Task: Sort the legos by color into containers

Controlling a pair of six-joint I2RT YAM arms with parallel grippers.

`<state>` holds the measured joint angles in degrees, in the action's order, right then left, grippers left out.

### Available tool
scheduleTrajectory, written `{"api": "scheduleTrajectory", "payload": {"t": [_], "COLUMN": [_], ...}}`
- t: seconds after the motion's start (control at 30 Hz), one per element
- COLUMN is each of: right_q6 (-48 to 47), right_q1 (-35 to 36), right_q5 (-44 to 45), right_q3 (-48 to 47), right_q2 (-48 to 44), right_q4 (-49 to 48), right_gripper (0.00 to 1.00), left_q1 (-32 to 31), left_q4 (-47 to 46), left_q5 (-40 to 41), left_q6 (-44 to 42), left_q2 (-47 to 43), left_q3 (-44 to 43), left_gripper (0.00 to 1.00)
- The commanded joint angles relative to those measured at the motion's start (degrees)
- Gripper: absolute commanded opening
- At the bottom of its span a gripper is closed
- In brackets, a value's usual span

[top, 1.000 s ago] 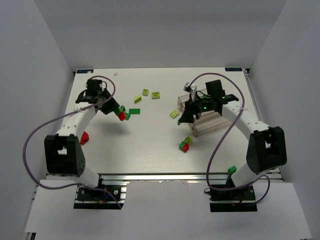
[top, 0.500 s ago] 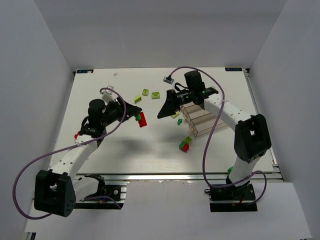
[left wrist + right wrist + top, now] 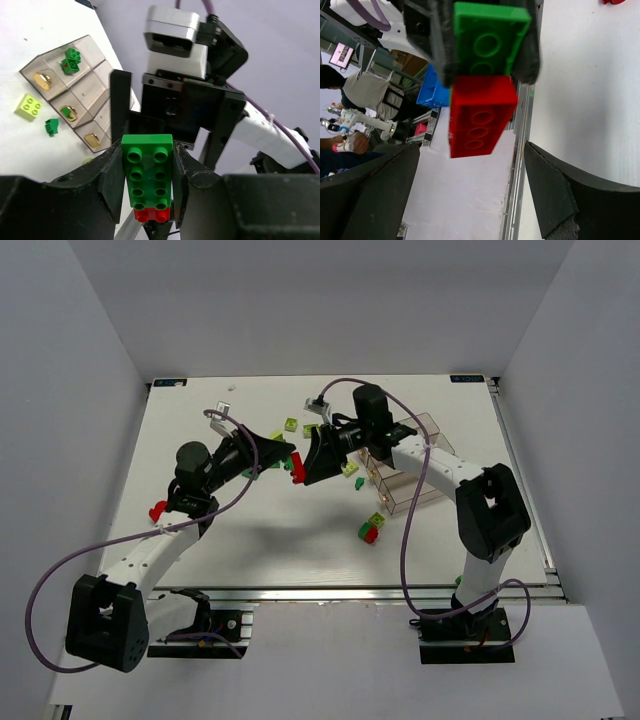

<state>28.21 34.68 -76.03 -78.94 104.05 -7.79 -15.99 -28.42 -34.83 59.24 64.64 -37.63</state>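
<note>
Next I need to move my left gripper to the right in the top view and down, then release, as the bin with green bricks lies below on that side.
My left gripper [image 3: 148,172] is shut on a dark green brick [image 3: 148,170] with a red brick [image 3: 153,215] stuck to its end, held above the table's middle [image 3: 292,458]. My right gripper [image 3: 470,195] faces it, open. Its fingers [image 3: 370,200] stand on either side of the red brick [image 3: 482,117], apart from it. The green brick [image 3: 490,37] sits between the left pads. The clear containers [image 3: 405,465] lie to the right. One bin [image 3: 75,55] holds green bricks [image 3: 70,59].
Loose legos lie on the white table: three lime ones [image 3: 300,427] at the back, a lime one [image 3: 350,468] and a small green one [image 3: 358,483] beside the bins, a red-lime-green cluster [image 3: 372,528] in front, and a red one [image 3: 157,510] at the left.
Both arms have swung toward the table's middle. The left one carried the green and red stack rightward and up. The right gripper left the bins and opened wide, now facing the stack.
</note>
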Motion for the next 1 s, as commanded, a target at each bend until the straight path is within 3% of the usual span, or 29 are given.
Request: {"api": "scheduleTrajectory", "payload": {"t": [0.0,0.3,0.4,0.43,0.53,0.6,0.97], "right_q6": [3.8,11.4,17.5,19.8,26.2,28.6,28.4], "right_q1": [0.0,0.5,0.7,0.7,0.3,-0.3,-11.4], "right_q5": [-1.9,-2.0,-3.2,-3.7,-5.1,-5.5,-7.2], "right_q3": [-0.9,-0.5,1.0,1.7,4.3,5.7,10.4], "right_q2": [1.3,2.8,3.3,3.4,3.4,2.9,0.7], "right_q4": [-6.1,-14.9,-22.2,-25.0,-33.6,-37.0,-39.6], "right_gripper": [0.89,0.79,0.54,0.36,0.10,0.00,0.00], "left_q1": [-0.9,-1.8,-1.9,-1.9,-1.9,-1.9,-1.8], "left_q4": [-4.9,-5.9,-6.0,-5.9,-5.0,-4.4,2.5], "left_q5": [-0.9,-0.3,-0.2,-0.1,0.0,0.2,1.1], "left_q6": [1.8,2.3,2.2,1.9,0.9,-0.1,-6.2], "left_q2": [0.0,0.1,0.0,0.1,0.0,0.0,-0.2], "left_q3": [0.7,1.7,1.8,1.7,1.1,0.5,-2.5], "left_gripper": [0.00,0.00,0.00,0.00,0.00,0.00,0.00]}}
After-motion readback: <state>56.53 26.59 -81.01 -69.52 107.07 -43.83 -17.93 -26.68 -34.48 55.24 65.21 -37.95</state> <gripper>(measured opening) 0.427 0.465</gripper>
